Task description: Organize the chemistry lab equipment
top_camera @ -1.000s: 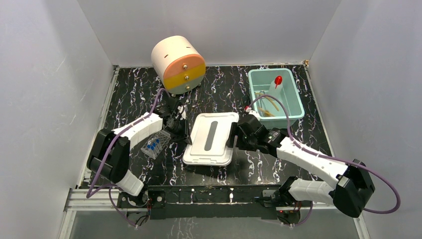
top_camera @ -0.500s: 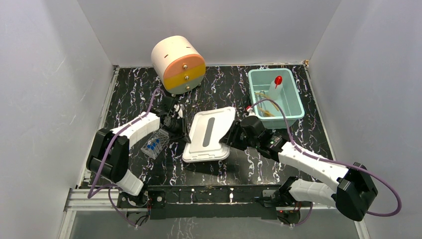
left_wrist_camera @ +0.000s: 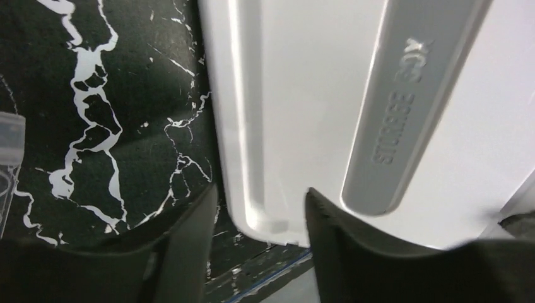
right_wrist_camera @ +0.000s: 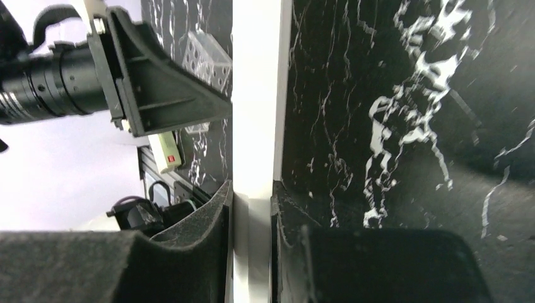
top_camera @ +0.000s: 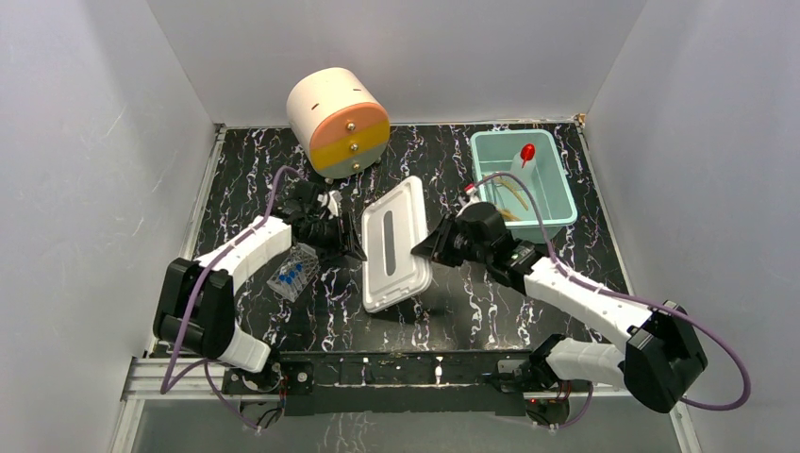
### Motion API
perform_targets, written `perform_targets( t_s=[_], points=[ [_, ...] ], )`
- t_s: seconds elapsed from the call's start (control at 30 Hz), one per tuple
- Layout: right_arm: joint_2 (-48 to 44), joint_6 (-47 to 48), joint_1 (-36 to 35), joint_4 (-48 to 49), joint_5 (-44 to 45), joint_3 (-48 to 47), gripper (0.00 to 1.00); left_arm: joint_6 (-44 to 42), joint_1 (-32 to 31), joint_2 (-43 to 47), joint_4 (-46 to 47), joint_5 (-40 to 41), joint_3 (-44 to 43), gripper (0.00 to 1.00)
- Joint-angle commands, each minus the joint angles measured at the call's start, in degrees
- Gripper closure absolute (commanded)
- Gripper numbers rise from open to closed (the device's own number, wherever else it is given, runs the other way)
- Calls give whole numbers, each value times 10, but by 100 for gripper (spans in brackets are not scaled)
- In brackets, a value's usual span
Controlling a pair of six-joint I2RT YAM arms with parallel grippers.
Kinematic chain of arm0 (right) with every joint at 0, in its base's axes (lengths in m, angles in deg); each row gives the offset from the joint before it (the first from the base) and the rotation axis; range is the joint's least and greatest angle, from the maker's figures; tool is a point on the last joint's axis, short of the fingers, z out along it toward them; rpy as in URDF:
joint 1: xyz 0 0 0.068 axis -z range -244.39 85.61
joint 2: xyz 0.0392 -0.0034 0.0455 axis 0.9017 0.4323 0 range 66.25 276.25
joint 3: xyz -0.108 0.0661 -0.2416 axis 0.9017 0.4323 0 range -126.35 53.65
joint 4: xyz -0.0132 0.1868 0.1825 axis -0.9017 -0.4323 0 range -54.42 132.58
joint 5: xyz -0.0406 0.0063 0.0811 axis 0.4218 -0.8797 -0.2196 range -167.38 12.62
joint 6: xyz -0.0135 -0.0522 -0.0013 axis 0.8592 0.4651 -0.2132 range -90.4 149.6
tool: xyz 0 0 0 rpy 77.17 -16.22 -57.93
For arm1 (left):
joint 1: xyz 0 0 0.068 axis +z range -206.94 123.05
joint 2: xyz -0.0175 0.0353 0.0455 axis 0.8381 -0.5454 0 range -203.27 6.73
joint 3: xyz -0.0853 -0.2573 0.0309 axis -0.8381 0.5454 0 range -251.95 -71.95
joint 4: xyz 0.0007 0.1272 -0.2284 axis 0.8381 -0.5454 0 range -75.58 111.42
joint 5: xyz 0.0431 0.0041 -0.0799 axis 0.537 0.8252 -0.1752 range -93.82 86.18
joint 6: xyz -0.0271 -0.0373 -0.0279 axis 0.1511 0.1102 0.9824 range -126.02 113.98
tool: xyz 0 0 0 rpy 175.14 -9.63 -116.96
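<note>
Next, the right gripper carries the lid outward and releases it atop the teal bin, which stands uncovered to the gripper's right in the top view.
A white lid [top_camera: 396, 241] is held tilted in the air above the middle of the table. My right gripper [top_camera: 421, 249] is shut on the lid's rim [right_wrist_camera: 258, 95], its pads pressed on both sides. My left gripper [top_camera: 356, 251] stands open, its fingers straddling the lid's corner [left_wrist_camera: 277, 214] with a gap on the left side. A clear tube rack [top_camera: 294, 272] with blue-capped test tubes lies left of the lid. The white squeeze bottle [top_camera: 525, 162] with a red nozzle and the tan tubing [top_camera: 510, 200] sit in the teal bin [top_camera: 477, 179].
A cream, orange and yellow drum-shaped drawer unit [top_camera: 338, 121] stands at the back left. The teal bin is at the back right, uncovered. The rack [right_wrist_camera: 205, 53] shows behind the left gripper [right_wrist_camera: 158, 95] in the right wrist view. White walls enclose the black marbled table.
The lid went from held nearly level to held steeply tilted in the air. The right gripper closed on its rim and raised it. The left gripper's jaws opened.
</note>
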State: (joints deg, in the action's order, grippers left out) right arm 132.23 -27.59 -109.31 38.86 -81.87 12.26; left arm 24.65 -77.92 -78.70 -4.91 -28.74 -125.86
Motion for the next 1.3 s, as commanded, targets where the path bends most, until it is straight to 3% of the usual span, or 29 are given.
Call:
perform_targets(
  t_s=[0.0, 0.17, 0.5, 0.83, 1.27],
  points=[
    [-3, 74, 80, 32, -67, -65, 89, 5, 25, 36, -4, -35, -10, 41],
    [6, 137, 172, -1, -144, -141, 89, 8, 33, 64, -10, -46, -34, 31],
    [78, 203, 396, -52, -362, -256, 89, 23, 33, 79, -18, -81, -52, 28],
    [111, 207, 577, -43, -523, -276, 89, 22, 33, 89, -21, -96, -43, 25],
    [156, 175, 727, 22, -683, -252, 87, 12, 33, 123, -9, -65, -39, 25]
  ],
)
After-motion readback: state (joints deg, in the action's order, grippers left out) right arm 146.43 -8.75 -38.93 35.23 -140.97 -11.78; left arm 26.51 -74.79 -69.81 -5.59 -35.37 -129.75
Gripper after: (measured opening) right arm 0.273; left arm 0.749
